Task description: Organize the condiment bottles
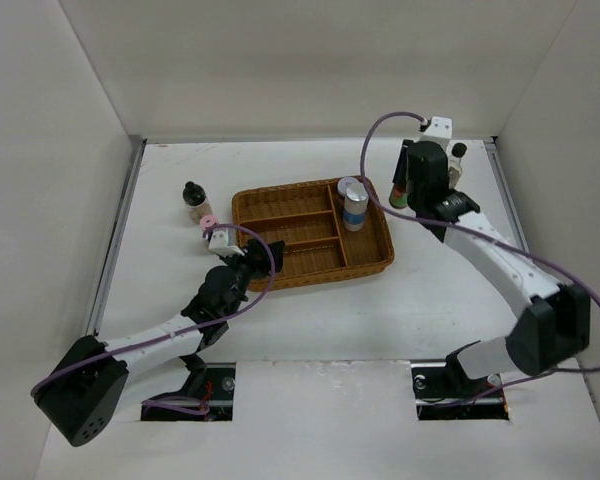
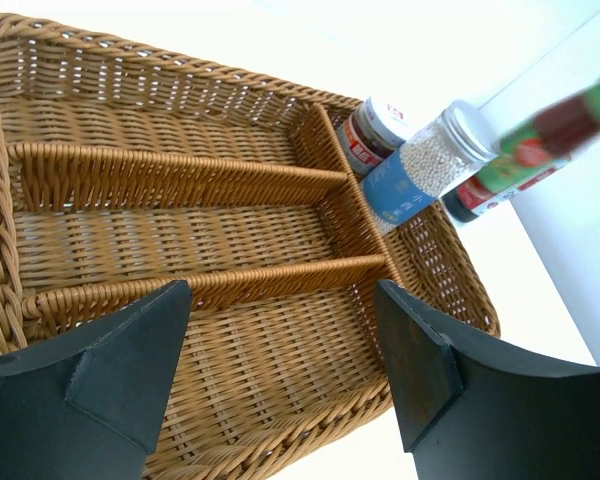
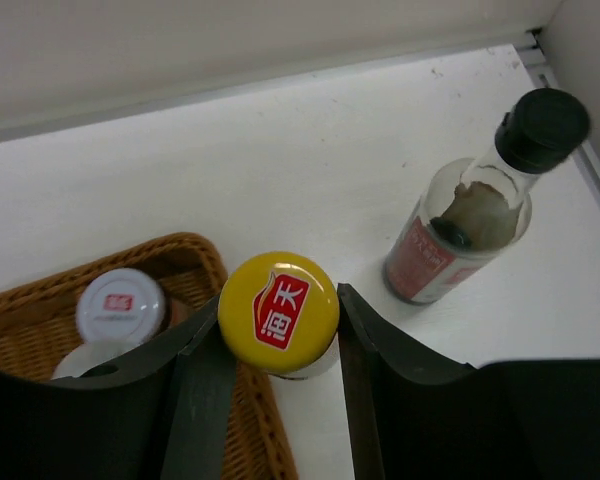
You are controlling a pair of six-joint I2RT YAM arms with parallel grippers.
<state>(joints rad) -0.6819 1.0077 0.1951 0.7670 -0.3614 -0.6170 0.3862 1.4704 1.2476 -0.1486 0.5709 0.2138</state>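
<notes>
My right gripper needs to move back, down and to the left in the top view, to the near side of the silver-lidded jar, and release where the tray's section is empty.
My right gripper (image 3: 278,330) is shut on the green-red bottle's yellow cap (image 3: 278,312), right of the wicker tray's far right corner (image 1: 405,188). The tall clear red-labelled bottle with a black cap (image 3: 470,225) stands on the table just beyond it (image 1: 458,155). The silver-lidded jar (image 2: 420,165) stands in the tray's right compartment, with a red-labelled jar (image 2: 372,128) beside it. The black-capped tan jar (image 1: 193,200) and the pink-capped jar (image 1: 208,222) stand left of the tray. My left gripper (image 2: 280,370) is open and empty over the tray's near left corner (image 1: 246,253).
The brown wicker tray (image 1: 280,262) lies mid-table, with three long compartments on the left and one crosswise on the right. White walls close in the table on three sides. A metal rail (image 3: 595,170) runs along the right wall.
</notes>
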